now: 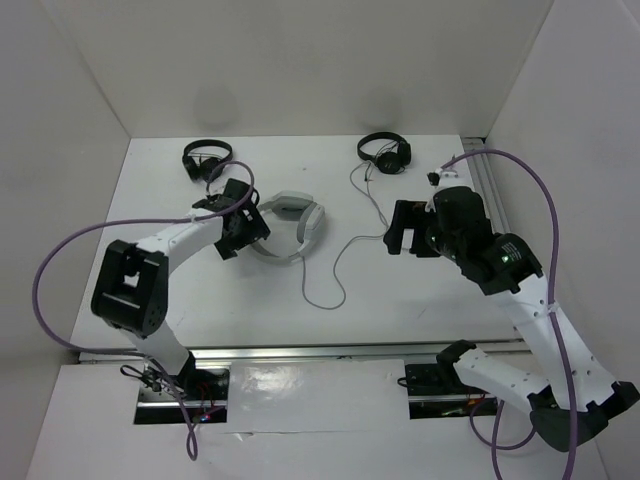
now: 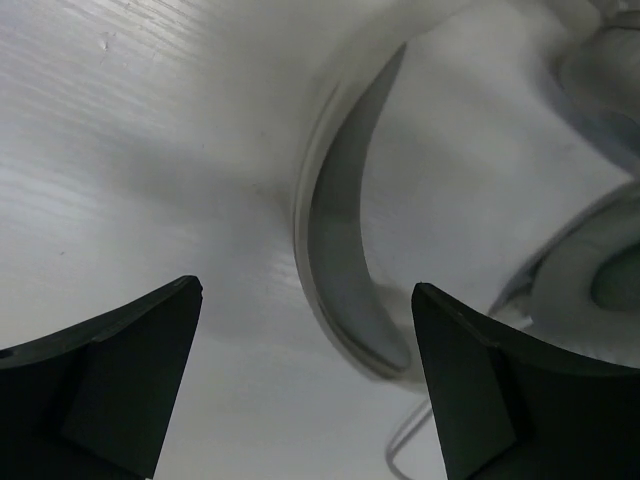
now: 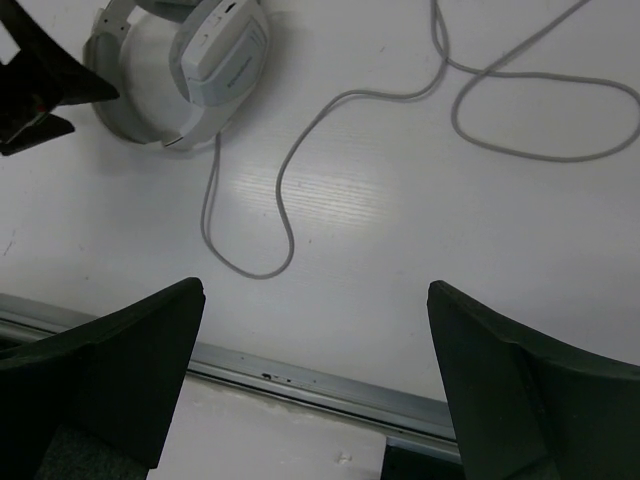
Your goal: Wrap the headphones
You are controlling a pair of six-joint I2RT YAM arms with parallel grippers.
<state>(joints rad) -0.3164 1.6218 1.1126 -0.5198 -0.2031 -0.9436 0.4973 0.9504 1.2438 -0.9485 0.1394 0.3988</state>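
The left gripper lowers next with its open fingers astride the headband's curved side (image 2: 310,228) below, since that thin headband already curves toward the gap between them.
The white and light-grey headphones (image 1: 295,222) lie on the table left of centre. Their thin grey cable (image 1: 335,270) runs down from them, loops and winds back toward the rear. My left gripper (image 1: 250,228) is open right at the left side of the headband (image 2: 340,230), which curves just ahead of the gap between its fingers; an earcup (image 2: 590,285) shows at the right. My right gripper (image 1: 398,232) is open and empty, above the table to the right of the cable. In the right wrist view (image 3: 315,290) it sees the headphones (image 3: 215,50) and the cable loops (image 3: 285,200).
Two smaller black headphones lie at the back, one left (image 1: 205,158) and one right (image 1: 385,150). A metal rail (image 1: 330,350) runs along the table's front edge. White walls close in the table on three sides.
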